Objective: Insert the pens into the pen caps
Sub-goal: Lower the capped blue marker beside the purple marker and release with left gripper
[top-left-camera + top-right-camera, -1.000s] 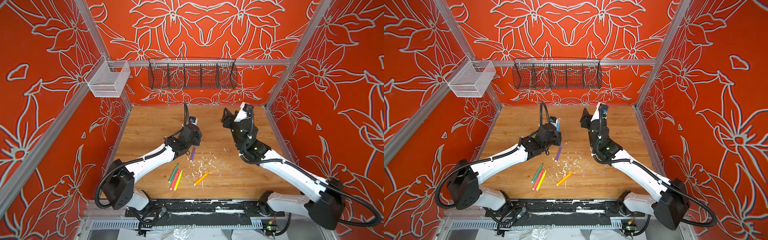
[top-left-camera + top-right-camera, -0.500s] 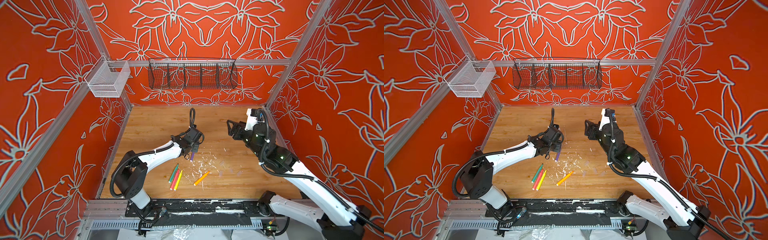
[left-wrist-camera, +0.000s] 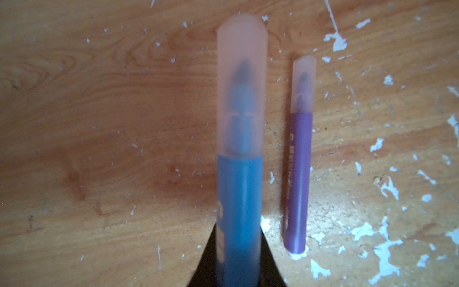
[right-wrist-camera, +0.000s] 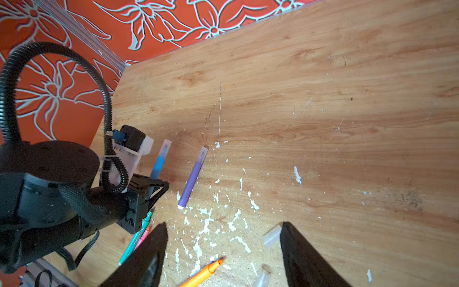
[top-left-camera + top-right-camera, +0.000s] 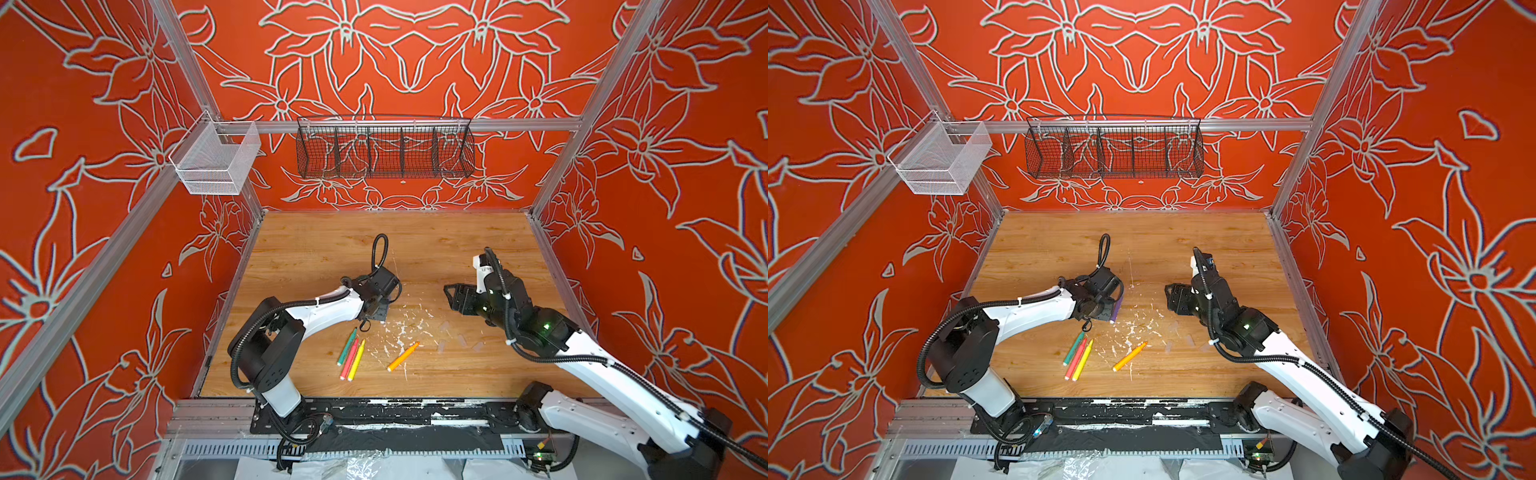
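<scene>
The tip of the blue pen is capped, so my left gripper should lower the blue pen (image 3: 238,198) onto the bare tabletop below, beside the purple pen, and let go of it.
My left gripper (image 3: 238,231) is shut on a blue pen (image 3: 238,198) whose tip sits inside a clear pen cap (image 3: 241,87), held low over the table. A purple pen (image 3: 299,179), also capped, lies right beside it, seen in a top view too (image 5: 1116,309). Green (image 5: 347,346), pink (image 5: 350,358), yellow (image 5: 356,360) and orange (image 5: 403,356) pens lie uncapped near the front. Several loose caps (image 5: 445,328) lie right of them. My right gripper (image 4: 222,224) hangs open and holds nothing, above the orange pen (image 4: 203,272) and a cap (image 4: 272,236).
White paint flecks (image 5: 401,328) speckle the wooden table (image 5: 457,249) at its middle. A black wire basket (image 5: 384,147) hangs on the back wall and a white mesh basket (image 5: 214,160) on the left rail. The left arm's cable loop (image 5: 380,249) stands above its wrist.
The two grippers have stayed about as far apart as before. The left one has come down toward the table with the capped blue pen; the right one has moved toward the front, standing open.
</scene>
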Available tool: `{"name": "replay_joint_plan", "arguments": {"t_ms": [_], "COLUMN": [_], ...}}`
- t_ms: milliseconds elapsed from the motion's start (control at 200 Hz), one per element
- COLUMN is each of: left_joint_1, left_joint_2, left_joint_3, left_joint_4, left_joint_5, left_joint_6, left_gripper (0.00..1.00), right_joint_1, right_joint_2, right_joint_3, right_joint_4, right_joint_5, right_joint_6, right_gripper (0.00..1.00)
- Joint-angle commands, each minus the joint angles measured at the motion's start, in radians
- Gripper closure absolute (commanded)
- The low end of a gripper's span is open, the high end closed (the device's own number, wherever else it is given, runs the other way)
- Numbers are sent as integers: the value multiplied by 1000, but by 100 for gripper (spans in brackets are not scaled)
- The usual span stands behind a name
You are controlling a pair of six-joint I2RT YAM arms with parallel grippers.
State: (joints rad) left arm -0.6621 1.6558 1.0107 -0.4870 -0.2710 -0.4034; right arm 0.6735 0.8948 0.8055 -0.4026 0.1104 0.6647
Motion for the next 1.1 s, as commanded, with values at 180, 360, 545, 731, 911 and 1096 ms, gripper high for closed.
{"name": "replay_joint_plan", "arguments": {"t_ms": [180, 360, 545, 731, 911, 1096], "left_joint_1": [4, 4, 4, 4, 3, -78], "left_joint_2": [107, 175, 214, 135, 57, -181], "left_joint_3": [56, 103, 148, 108, 115, -17], "left_joint_4": [-37, -44, -82, -74, -108, -58], "left_joint_5": [30, 52, 41, 22, -5, 28], "left_joint_6": [-5, 2, -14, -17, 0, 44], "left_gripper": [93, 87, 73, 47, 46, 47], "right_joint_1": [-2, -2, -2, -2, -3, -16], "right_joint_2": [-24, -3, -21, -31, -84, -152], "right_joint_3": [-75, -56, -65, -58, -57, -75], "right_joint_4": [60, 27, 29, 6, -38, -77], "right_joint_5": [-34, -63, -89, -86, 32, 183], "right_joint_6": [42, 22, 13, -12, -63, -103], "right_gripper": [26, 26, 26, 22, 16, 11]}}
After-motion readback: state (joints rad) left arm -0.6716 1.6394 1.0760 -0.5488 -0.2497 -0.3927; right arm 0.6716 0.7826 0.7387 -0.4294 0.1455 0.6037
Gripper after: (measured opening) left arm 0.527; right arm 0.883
